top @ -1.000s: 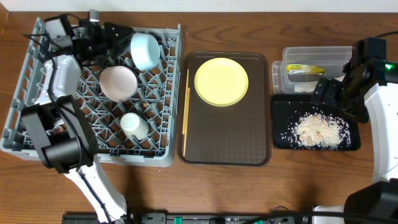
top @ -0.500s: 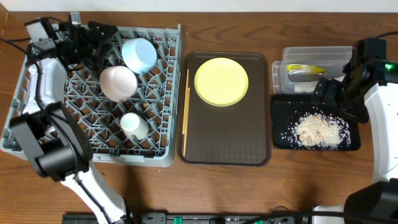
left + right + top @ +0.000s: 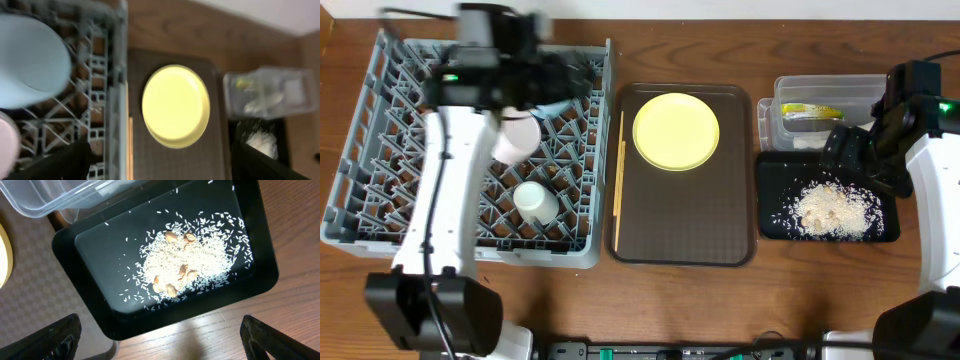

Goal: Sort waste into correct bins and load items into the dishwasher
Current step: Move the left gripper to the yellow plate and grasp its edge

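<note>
My left gripper swings across the brown tray and down to the plate's rim facing the black tray (image 3: 772, 200) next.
The grey dish rack (image 3: 380, 150) holds a light-blue bowl (image 3: 556, 103), a white bowl (image 3: 516, 142) and a small white cup (image 3: 534, 200). My left gripper (image 3: 570, 85) is open and empty above the rack's far right part, next to the light-blue bowl (image 3: 30, 60). The yellow plate (image 3: 676, 130) and wooden chopsticks (image 3: 618, 180) lie on the brown tray; both also show in the left wrist view, plate (image 3: 176, 106) and chopsticks (image 3: 131, 150). The clear tub (image 3: 865, 88) holds the wrapper (image 3: 810, 112) and napkin (image 3: 809, 141). Rice scraps (image 3: 835, 208) lie in the black tray (image 3: 772, 200). My right gripper (image 3: 860, 165) is open and empty over that tray (image 3: 90, 310).
The brown serving tray (image 3: 685, 225) lies between the rack and the bins. The left arm crosses the rack from the front edge and hides part of the white bowl. Bare wooden table (image 3: 210, 335) borders the black tray.
My left arm has swung from the rack's far left corner to the right, across the rack, toward the light-blue bowl. The right arm has not moved.
</note>
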Tool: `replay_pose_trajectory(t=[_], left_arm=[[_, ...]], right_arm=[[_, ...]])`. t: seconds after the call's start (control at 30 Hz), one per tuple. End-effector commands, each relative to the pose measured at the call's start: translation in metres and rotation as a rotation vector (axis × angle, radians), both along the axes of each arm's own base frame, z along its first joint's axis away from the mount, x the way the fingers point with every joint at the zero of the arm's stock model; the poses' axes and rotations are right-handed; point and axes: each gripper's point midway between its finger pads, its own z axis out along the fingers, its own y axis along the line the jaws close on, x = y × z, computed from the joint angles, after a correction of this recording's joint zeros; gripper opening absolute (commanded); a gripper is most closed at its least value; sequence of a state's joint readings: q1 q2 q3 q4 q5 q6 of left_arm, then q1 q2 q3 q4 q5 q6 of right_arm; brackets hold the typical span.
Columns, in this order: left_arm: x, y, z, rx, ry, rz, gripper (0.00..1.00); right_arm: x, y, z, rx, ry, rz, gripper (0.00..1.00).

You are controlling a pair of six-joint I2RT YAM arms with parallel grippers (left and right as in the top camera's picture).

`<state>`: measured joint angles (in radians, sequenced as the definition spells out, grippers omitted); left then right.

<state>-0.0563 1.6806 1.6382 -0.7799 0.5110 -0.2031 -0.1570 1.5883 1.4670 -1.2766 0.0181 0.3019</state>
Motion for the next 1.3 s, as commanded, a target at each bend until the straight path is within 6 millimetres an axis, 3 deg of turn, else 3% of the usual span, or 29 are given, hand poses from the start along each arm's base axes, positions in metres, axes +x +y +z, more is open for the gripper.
replay_pose_trajectory(t=[0.0,0.17,0.4,0.53,0.93,1.17,1.27], left_arm=[[-0.005,-0.025,-0.027,0.174,0.028,-0.041,0.91],[-0.018,-0.082,-0.053,0.289,0.035,-0.162,0.92],[-0.039,-0.160,-0.105,0.421,0.015,-0.413,0.92],[-0.051,-0.192,-0.138,0.457,0.027,-0.524,0.92],[-0.072,-0.215,-0.201,0.505,0.125,-0.610,0.91],[-0.068,-0.224,-0.231,0.510,0.131,-0.619,0.90],[-0.066,-0.225,-0.236,0.510,0.131,-0.619,0.83]], right_arm=[[-0.002,-0.006,0.007,-0.005,-0.022,-0.011,0.99],[-0.002,-0.006,0.007,-0.005,-0.022,-0.012,0.99],[-0.002,-0.006,0.007,-0.005,-0.022,-0.011,0.99],[-0.002,-0.006,0.007,-0.005,-0.022,-0.011,0.99],[-0.002,-0.006,0.007,-0.004,-0.019,-0.011,0.99],[-0.003,-0.005,0.007,-0.004,-0.017,-0.011,0.99],[-0.003,-0.005,0.007,-0.004,-0.017,-0.011,0.99]])
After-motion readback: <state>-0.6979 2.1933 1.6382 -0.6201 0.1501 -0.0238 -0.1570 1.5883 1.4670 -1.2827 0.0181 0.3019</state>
